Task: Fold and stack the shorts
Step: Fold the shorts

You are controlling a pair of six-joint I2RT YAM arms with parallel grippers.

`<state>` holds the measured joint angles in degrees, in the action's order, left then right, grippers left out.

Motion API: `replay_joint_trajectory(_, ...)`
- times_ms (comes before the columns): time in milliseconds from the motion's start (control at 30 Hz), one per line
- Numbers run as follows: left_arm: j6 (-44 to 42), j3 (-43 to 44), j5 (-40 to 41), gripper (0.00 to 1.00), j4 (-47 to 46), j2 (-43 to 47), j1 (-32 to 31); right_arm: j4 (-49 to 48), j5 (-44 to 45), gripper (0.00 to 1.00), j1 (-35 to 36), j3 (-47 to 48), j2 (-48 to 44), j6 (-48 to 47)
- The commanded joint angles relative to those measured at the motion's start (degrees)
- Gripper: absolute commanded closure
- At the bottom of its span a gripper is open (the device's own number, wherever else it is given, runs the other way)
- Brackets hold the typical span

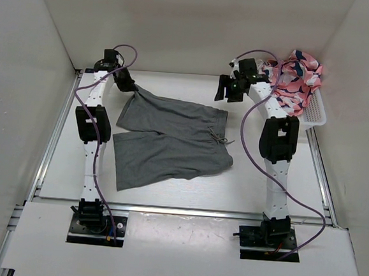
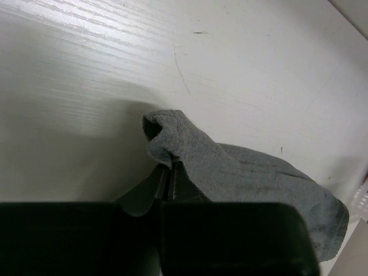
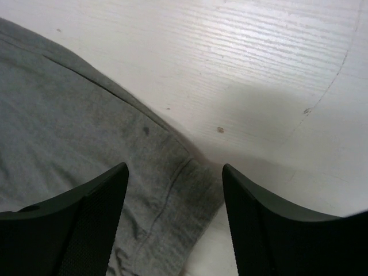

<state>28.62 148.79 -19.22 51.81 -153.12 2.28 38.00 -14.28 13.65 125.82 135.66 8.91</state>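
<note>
The far waistband corner (image 1: 223,112) of the grey shorts (image 1: 168,140) already shows between my right gripper's open fingers, so next that gripper will move down onto it and close.
The grey shorts (image 1: 168,140) lie spread flat on the white table, waistband and drawstring to the right, legs to the left. My left gripper (image 1: 128,84) is shut on the far left leg corner of the shorts (image 2: 190,152), lifting it slightly. My right gripper (image 1: 230,90) is open and empty, hovering over the far right waistband corner of the shorts (image 3: 115,155), which shows between its fingers (image 3: 95,207).
A white basket (image 1: 315,113) at the far right holds pink patterned cloth (image 1: 295,76). White walls enclose the table on the left, back and right. A purple cable hangs along each arm.
</note>
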Motion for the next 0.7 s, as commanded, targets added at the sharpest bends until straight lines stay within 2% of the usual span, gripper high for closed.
replay_joint_trajectory(0, 0.47, 1.68, -1.78, 0.90, -0.92, 5.29, -0.26, 3.13, 0.74, 0.31, 0.15, 1.36, 3.91, -2.75)
replay_joint_trajectory(67, 0.47, 1.68, -1.78, 0.90, -0.92, 5.29, -0.26, 3.66, 1.27, 0.36, 0.15, 0.74, 4.61, -3.36)
replay_joint_trajectory(133, 0.47, 1.68, -1.78, 0.90, -1.45, 5.29, -0.26, 3.66, 1.28, 0.36, 0.15, -0.83, 5.15, -3.37)
replay_joint_trajectory(267, 0.99, 1.68, -1.78, 0.90, -1.45, 4.76, -0.26, 3.66, -1.44, 0.45, 0.15, -1.54, 5.15, -3.37)
replay_joint_trajectory(300, 1.00, 1.68, -1.78, 0.90, -1.45, 4.76, -0.26, 3.66, -1.45, 0.57, 0.15, -2.06, 4.62, -3.37)
replay_joint_trajectory(367, 1.00, 1.68, -1.78, 0.90, -1.45, 4.76, -0.26, 2.70, -2.15, 0.72, 0.15, -2.59, 2.35, -2.59)
replay_joint_trajectory(400, 1.00, 1.68, -1.78, 0.90, -1.45, 4.76, -0.26, 2.09, -2.15, 0.93, 0.15, -2.60, 1.46, -2.58)
replay_joint_trajectory(433, 1.00, 1.68, -1.78, 0.90, -1.45, 4.76, -0.26, 1.38, -2.15, 1.00, 0.15, -2.60, 0.67, -2.06)
replay_joint_trajectory(667, 2.13, 2.91, -2.31, 0.90, -1.45, 7.13, -0.26, 0.67, 5.31, 1.00, 0.15, 0.74, -4.70, 0.67)
